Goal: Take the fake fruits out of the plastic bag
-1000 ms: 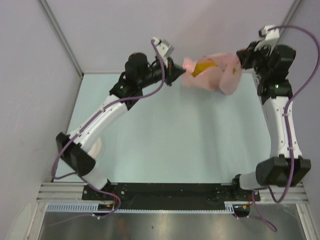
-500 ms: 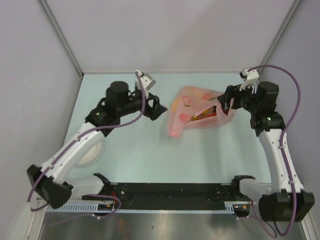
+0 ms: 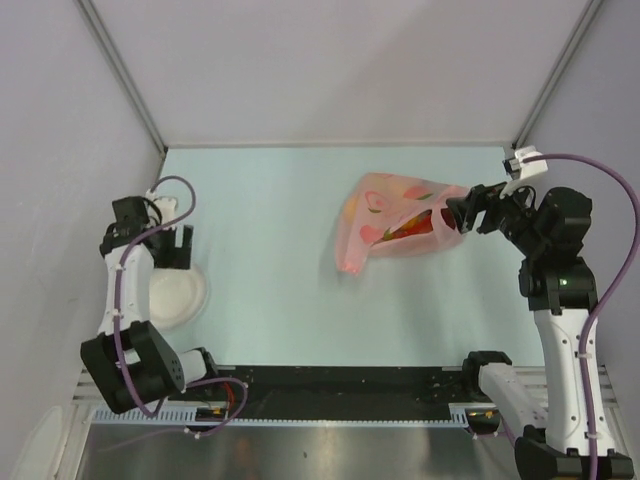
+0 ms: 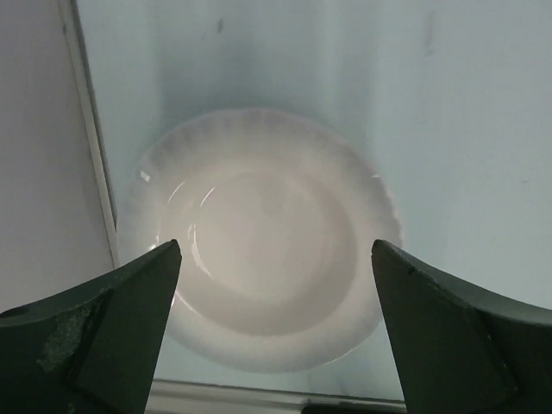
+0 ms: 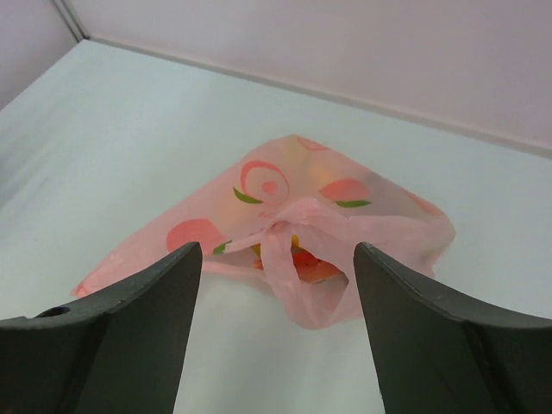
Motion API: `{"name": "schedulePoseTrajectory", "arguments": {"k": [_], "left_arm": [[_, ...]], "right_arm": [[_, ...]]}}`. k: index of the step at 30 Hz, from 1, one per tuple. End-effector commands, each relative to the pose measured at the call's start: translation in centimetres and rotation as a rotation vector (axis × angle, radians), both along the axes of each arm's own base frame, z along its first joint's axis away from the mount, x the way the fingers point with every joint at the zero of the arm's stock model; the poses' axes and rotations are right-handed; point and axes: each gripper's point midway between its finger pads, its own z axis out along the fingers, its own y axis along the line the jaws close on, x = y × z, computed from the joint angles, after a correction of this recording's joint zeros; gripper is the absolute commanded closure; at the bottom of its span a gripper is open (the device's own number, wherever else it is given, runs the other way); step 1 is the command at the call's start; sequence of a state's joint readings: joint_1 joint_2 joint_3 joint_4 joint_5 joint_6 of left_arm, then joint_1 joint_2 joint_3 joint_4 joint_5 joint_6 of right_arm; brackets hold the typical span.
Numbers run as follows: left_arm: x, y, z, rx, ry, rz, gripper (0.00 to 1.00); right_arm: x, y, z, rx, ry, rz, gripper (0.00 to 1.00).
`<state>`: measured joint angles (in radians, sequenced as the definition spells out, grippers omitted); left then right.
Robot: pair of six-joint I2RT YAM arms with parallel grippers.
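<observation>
My left gripper should move back and toward the nearby wall next, then go down to the white plate's rim on the wall side.
The pink plastic bag (image 3: 385,232) lies flat on the table right of centre, its mouth and handle loops turned toward the right. Through that mouth (image 5: 297,259) a bit of red and yellow of the fake fruits (image 5: 302,257) shows; the rest is hidden under the film. My right gripper (image 3: 462,213) hovers open just off the bag's right end, fingers apart with a handle loop (image 5: 278,259) ahead of them, touching nothing. My left gripper (image 3: 176,246) stands open far to the left above the white plate (image 4: 259,237).
The white plate (image 3: 178,296) sits by the left wall near the table's front edge. Grey walls close the table at the back and both sides. Both arm bases stand along the near rail (image 3: 330,385).
Both grippers let go of the bag, which dropped from the air to the table. The left arm swung away to the plate at far left; the right moved a shorter way and lower.
</observation>
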<state>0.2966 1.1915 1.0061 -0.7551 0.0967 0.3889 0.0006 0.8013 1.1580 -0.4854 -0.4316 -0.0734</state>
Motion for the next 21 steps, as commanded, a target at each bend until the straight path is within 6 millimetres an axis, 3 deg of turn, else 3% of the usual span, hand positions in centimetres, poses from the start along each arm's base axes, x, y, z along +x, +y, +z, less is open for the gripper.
{"name": "schedulePoseTrajectory", "arguments": {"k": [1,4,7,10,14,21], "left_arm": [[-3.4,5.6,-0.2,0.126,0.071,0.246,0.03],[-4.7,8.3,-0.2,0.202,0.024,0.388,0.03],[-6.8,10.7,-1.5,0.239,0.048,0.504,0.02],[-8.7,12.4,-3.4,0.170,0.096,0.580,0.03],[-9.9,12.9,-5.2,0.114,0.112,0.588,0.05],[-10.6,12.0,-8.4,0.022,0.144,0.565,0.10]], "right_arm": [[0.3,0.1,-1.1,0.035,0.057,0.006,0.24],[0.5,0.1,-1.6,0.030,0.075,0.013,0.24],[0.6,0.2,-1.7,0.031,0.082,0.019,0.24],[0.8,0.4,-2.0,0.039,0.097,0.031,0.24],[1.1,0.4,-2.5,0.045,0.120,0.034,0.23],[1.4,-0.3,-2.8,0.046,0.128,0.011,0.23]]}}
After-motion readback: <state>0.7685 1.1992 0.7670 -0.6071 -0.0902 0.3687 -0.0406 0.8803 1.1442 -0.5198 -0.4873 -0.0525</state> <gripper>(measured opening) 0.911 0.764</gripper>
